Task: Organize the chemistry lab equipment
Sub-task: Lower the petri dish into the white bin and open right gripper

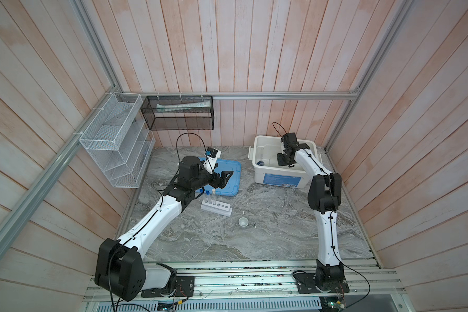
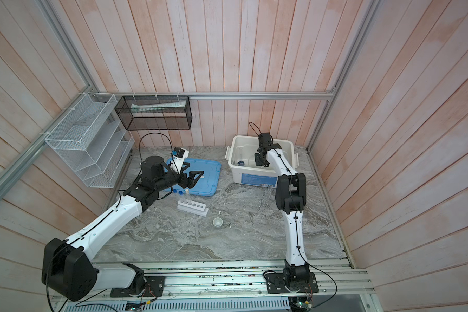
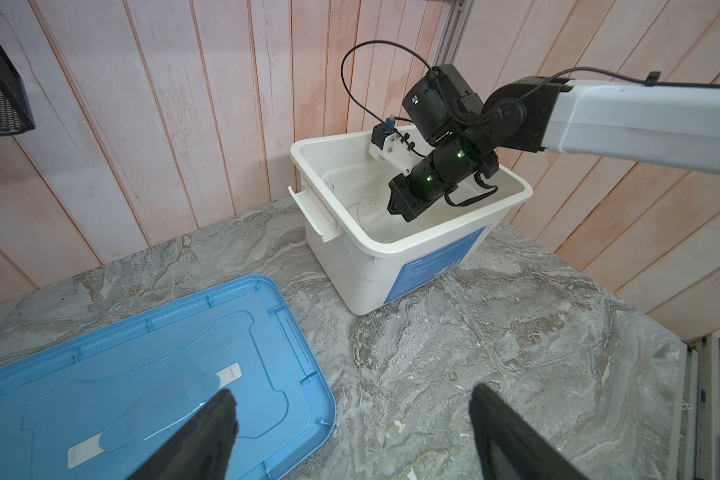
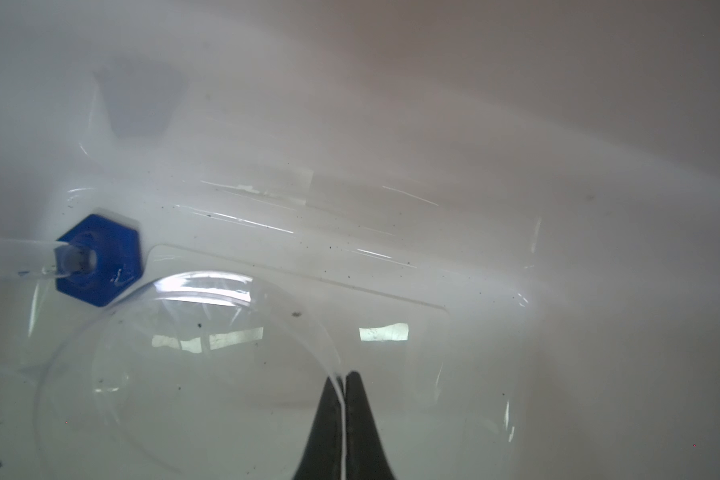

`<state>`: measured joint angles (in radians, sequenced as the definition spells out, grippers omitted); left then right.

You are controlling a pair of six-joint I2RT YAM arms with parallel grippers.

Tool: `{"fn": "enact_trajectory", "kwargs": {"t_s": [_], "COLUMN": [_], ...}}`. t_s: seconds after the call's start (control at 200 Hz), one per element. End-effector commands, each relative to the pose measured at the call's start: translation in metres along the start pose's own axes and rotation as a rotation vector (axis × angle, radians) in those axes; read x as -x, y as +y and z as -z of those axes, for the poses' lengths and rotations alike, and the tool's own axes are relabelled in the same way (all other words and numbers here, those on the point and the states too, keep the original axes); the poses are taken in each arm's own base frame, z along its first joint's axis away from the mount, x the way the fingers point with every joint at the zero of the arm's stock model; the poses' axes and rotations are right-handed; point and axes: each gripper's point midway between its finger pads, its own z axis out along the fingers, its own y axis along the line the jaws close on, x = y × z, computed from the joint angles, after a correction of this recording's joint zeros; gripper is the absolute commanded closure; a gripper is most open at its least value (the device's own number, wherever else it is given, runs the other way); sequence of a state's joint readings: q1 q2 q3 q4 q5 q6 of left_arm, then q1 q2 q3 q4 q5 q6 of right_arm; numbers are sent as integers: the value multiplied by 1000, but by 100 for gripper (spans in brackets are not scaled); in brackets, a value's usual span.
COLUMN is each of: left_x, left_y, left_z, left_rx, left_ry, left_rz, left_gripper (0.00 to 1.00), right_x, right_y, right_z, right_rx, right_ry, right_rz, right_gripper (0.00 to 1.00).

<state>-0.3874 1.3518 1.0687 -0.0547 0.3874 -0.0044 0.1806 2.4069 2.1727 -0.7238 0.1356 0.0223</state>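
I will next lower my right gripper to the bare, roomy bottom of the bin beside the blue hexagonal-based piece (image 1: 260, 163) and release the petri dish's thin rim.
A white rack (image 1: 216, 208) (image 2: 193, 208) stands mid-table with clear test tubes (image 1: 213, 197) (image 2: 186, 197) upright at its left end. A small white dish (image 1: 243, 222) (image 2: 217, 222) sits in front of the rack, to its right. My left gripper (image 1: 226, 178) (image 2: 196, 178) (image 3: 353, 395) hangs open and empty over the edge of the blue lid (image 1: 234, 186) (image 3: 142, 353). My right gripper (image 4: 345, 376) reaches down into the white bin (image 1: 260, 177) (image 3: 350, 270) and is shut on the thin rim of a clear petri dish. A blue hexagonal-based piece (image 4: 105, 266) (image 1: 260, 163) with a clear tube lies beside the petri dish.
A white wire basket (image 1: 116, 140) and a black mesh basket (image 1: 179, 113) hang on the back left walls. The blue lid lies flat behind the rack, left of the bin. The metal rail with both arm bases runs along the table's front edge.
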Motion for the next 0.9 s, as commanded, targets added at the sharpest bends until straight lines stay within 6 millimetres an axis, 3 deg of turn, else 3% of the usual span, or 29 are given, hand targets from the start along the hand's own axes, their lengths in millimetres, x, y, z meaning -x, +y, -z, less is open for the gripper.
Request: {"fn": "enact_trajectory", "kwargs": {"t_s": [0.0,0.44,0.895], "left_x": [1,1,0], "left_y": [-5,-4,-5], "left_z": [3,7,7], "left_rx": [-6,2,-1], "left_ry": [-10,-12,-13], "left_rz": [0,-3,-2], "left_gripper": [11,11,11], "right_x": [2,-9,-13], "right_y": [-1,0,1], "right_z": [-1,-23,-27], "right_rx": [1,15,18], "right_ry": [-10,26,35], "right_rz": [-15,-27,-33], "right_gripper": [99,95,92]}}
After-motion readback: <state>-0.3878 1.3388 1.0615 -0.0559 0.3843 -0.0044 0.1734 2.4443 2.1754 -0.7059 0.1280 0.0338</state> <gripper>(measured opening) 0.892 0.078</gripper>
